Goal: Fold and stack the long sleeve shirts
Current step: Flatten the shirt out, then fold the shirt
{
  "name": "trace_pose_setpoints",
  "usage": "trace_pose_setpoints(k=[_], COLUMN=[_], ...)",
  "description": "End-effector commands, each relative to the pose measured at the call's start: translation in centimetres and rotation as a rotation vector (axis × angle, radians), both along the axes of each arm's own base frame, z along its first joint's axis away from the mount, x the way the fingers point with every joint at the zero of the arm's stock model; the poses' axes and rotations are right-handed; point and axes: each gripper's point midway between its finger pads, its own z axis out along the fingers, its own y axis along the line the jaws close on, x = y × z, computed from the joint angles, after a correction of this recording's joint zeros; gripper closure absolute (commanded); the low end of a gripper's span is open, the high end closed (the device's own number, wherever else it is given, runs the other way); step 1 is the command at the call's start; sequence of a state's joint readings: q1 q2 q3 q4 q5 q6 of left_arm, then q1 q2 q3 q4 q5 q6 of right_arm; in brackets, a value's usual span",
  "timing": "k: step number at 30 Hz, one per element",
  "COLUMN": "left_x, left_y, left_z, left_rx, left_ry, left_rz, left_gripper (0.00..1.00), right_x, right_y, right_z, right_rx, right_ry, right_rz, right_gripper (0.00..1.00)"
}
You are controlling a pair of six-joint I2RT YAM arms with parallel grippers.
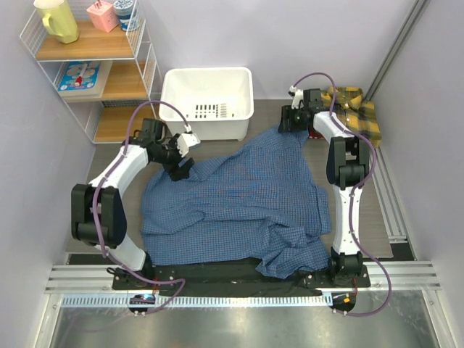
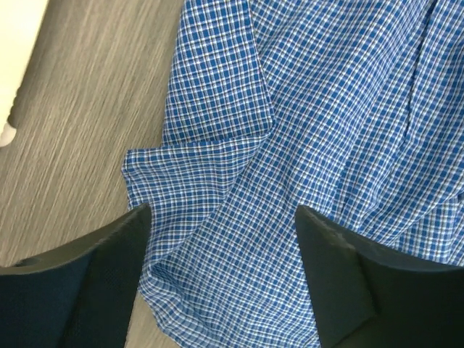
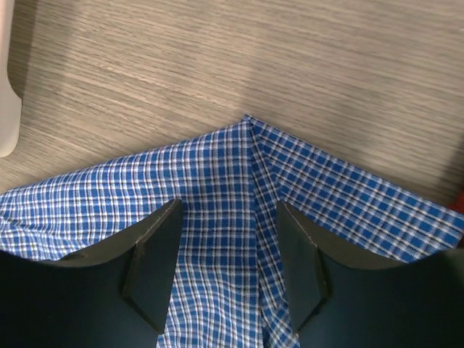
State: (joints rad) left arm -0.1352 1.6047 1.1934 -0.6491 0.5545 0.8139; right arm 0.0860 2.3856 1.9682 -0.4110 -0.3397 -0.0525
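Note:
I should move my right gripper slightly toward the basket and close its fingers on the fold near the shirt's pointed corner (image 1: 293, 133) (image 3: 230, 199), because that cloth is already between them.
The blue fine-check long sleeve shirt (image 1: 232, 206) lies spread and rumpled on the wooden table between the arms. The yellow-and-dark plaid shirt (image 1: 355, 110) lies bunched at the far right corner. My left gripper (image 1: 181, 170) hovers over the blue shirt's far left edge. In the left wrist view the left gripper (image 2: 221, 221) is open, with a folded corner of the blue cloth (image 2: 217, 159) under the gap. My right gripper (image 1: 288, 123) is at the shirt's far right tip. There the right gripper (image 3: 228, 217) stands open, its fingers astride a pointed corner of the blue cloth (image 3: 243, 156) lying flat.
A white plastic basket (image 1: 208, 98) stands at the back centre, just beyond the left gripper and to the left of the right one. A wire shelf (image 1: 87, 65) with a yellow jug and small items stands at the back left. A black strip and metal rails run along the near edge.

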Motion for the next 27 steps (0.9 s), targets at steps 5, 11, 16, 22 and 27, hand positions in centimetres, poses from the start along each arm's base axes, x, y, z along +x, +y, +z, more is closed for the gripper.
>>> trace_pose_setpoints(k=[5,11,16,22,27], left_x=[1.9,4.4,6.4,6.2,5.9], left_y=[-0.7,-1.5,-1.6,-1.0,0.2], left_z=[0.2,-1.1,-2.3,-4.7,-5.8], left_rx=[0.046,0.138,0.216,0.301,0.379], left_ry=[-0.052,-0.129,-0.17,-0.166,-0.125], left_rz=[-0.14,-0.256,-0.329,-0.499,-0.594], left_gripper=[0.16,0.19,0.2,0.21,0.3], right_x=[0.6,0.2,0.0,-0.8,-1.1], right_y=[3.3,3.8,3.7,3.5,3.3], right_z=[4.6,5.6,6.5,7.3,8.1], right_rx=[0.129,0.153,0.159,0.155,0.147], right_ry=[-0.09,-0.105,-0.116,-0.129,-0.146], right_rz=[0.12,0.157,0.168,0.187,0.198], right_gripper=[0.53,0.84,0.99,0.99,0.99])
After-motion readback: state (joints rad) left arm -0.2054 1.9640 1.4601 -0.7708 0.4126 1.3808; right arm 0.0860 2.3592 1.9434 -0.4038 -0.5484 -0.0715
